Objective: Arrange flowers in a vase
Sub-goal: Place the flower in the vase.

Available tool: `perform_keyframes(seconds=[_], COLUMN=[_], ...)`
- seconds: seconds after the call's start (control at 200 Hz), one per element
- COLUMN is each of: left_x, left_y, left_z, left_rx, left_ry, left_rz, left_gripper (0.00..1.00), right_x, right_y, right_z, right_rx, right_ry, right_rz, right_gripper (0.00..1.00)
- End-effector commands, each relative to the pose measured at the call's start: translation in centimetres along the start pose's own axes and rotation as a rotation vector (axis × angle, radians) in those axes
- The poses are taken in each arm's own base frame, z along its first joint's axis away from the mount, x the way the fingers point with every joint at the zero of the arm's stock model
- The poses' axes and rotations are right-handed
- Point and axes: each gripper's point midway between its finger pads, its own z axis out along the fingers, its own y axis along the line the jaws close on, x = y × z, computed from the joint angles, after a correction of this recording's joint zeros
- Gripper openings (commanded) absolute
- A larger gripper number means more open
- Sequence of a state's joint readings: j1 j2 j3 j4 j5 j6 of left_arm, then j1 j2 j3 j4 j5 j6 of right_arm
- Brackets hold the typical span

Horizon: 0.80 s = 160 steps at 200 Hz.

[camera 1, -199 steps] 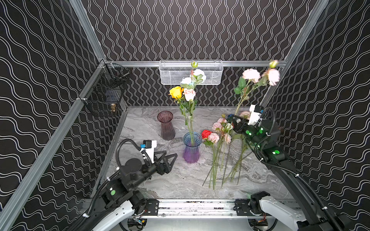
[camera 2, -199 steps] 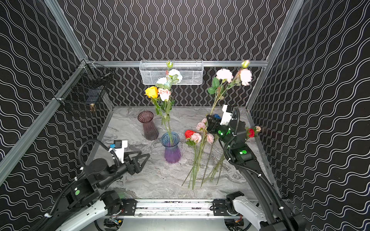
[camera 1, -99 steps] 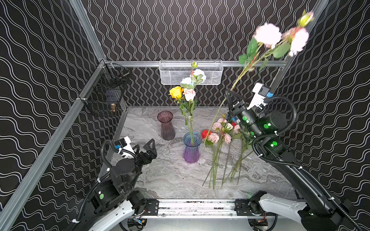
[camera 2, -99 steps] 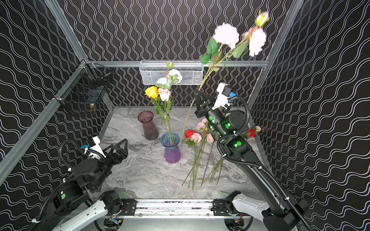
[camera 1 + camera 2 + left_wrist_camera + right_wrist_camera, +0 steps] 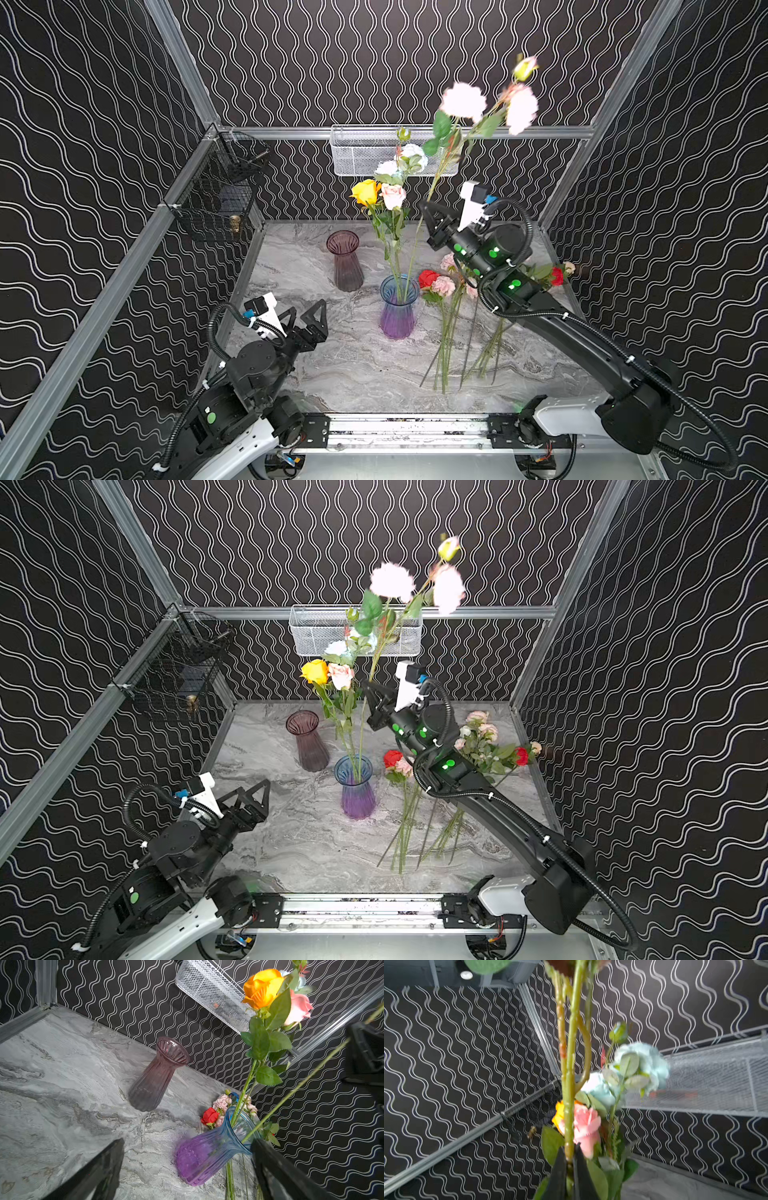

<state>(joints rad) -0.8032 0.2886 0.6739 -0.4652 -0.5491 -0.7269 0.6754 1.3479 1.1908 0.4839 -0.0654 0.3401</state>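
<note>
My right gripper next lowers toward the rim of the blue vase's opening [image 5: 399, 288] below it and releases the pale pink spray's stem, since the stem's end is already inside.
A blue-and-purple glass vase [image 5: 398, 307] [image 5: 355, 789] [image 5: 207, 1159] stands mid-table. It holds flowers: a yellow-orange rose [image 5: 365, 192] [image 5: 261, 987], a pink rose [image 5: 392, 195] [image 5: 586, 1124] and pale blue blooms [image 5: 641, 1064]. My right gripper [image 5: 428, 214] [image 5: 372, 696] [image 5: 569, 1153] is shut on the stem of a tall pale pink spray [image 5: 463, 102] [image 5: 392, 582]. The spray leans over the vase with its lower end inside the mouth. My left gripper [image 5: 307, 316] [image 5: 249, 798] [image 5: 188, 1142] is open and empty, to the left of the vase and apart from it.
An empty mauve vase [image 5: 345, 262] [image 5: 155, 1076] stands behind and left of the blue one. Several loose flowers [image 5: 449, 332] lie on the table [image 5: 365, 374] to the right. A white mesh basket [image 5: 361, 151] hangs on the back wall, a black wire basket [image 5: 224, 195] on the left wall.
My right gripper lifted the pale pink spray and carried it left, so its stem end now sits in the blue vase. My left gripper drew back from the vase and opened wider.
</note>
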Motion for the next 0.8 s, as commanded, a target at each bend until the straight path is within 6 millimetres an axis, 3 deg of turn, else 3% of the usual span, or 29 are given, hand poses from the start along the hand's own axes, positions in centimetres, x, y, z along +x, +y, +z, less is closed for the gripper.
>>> perform_keyframes(seconds=[0.0, 0.155, 0.43, 0.626, 0.796], left_x=[0.1, 2.3, 5.1, 6.1, 6.5], left_y=[-1.2, -3.5, -5.5, -5.5, -5.1], left_z=[0.6, 1.9, 3.8, 4.4, 4.5], left_rx=[0.044, 0.136, 0.210, 0.205, 0.194], left_ry=[0.007, 0.096, 0.187, 0.215, 0.222], left_rz=[0.008, 0.035, 0.052, 0.056, 0.056], left_gripper=[0.98, 0.98, 0.98, 0.98, 0.98], right_x=[1.3, 6.6, 11.6, 13.8, 13.5], right_y=[0.1, -1.8, -2.9, -3.2, -3.0], right_z=[-0.3, -1.0, -0.9, -1.3, -1.7], right_rx=[-0.020, 0.039, 0.091, 0.094, 0.098], right_ry=[-0.009, 0.075, 0.269, 0.346, 0.368], right_rz=[-0.006, 0.016, 0.037, 0.032, 0.029], right_gripper=[0.01, 0.07, 0.16, 0.31, 0.35])
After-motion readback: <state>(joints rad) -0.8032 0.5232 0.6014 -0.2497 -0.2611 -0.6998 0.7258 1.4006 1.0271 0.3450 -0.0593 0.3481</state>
